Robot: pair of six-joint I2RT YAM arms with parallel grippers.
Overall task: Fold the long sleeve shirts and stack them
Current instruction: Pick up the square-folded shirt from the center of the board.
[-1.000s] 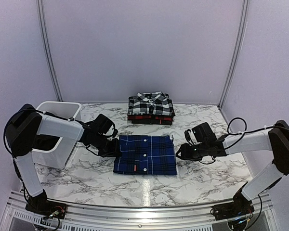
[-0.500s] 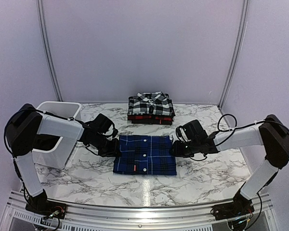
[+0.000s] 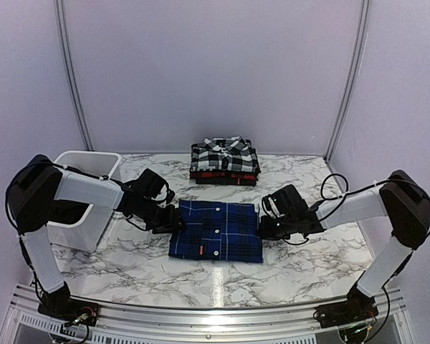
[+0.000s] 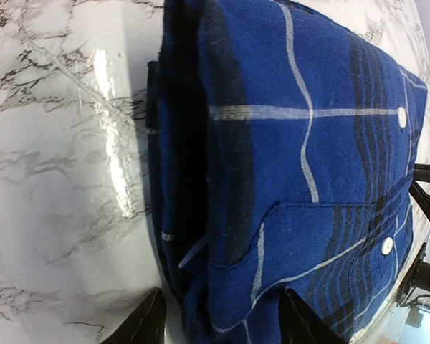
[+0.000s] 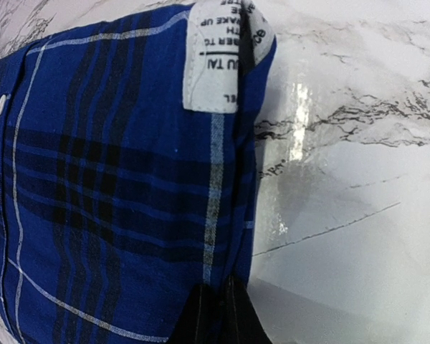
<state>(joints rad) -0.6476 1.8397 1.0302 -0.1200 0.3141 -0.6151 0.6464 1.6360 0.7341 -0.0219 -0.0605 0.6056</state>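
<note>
The thick folded edge of the blue shirt is already between the open fingers, so I should keep my left gripper there and close it on that edge next.
A folded royal blue plaid shirt (image 3: pixel 216 231) lies flat in the middle of the table. My left gripper (image 3: pixel 173 221) is at its left edge and open. In the left wrist view the two fingertips (image 4: pixel 147 322) stand apart, with the thick folded edge of the blue shirt (image 4: pixel 294 165) between them. My right gripper (image 3: pixel 261 228) is at the shirt's right edge. In the right wrist view that gripper (image 5: pixel 216 312) is shut, pinching the edge of the blue shirt (image 5: pixel 115 193) below a white care label (image 5: pixel 218 61). The folded black-and-white shirt (image 3: pixel 224 156) lies on the red-and-black one (image 3: pixel 224 175) at the back.
A white plastic tub (image 3: pixel 86 197) stands at the left, close behind my left arm. The marble table (image 3: pixel 222 276) ends at a metal rail along the near edge. Booth walls close in the back and both sides.
My left gripper has opened at the shirt's left edge. My right arm has moved left to the shirt's right edge and its jaws have closed there.
</note>
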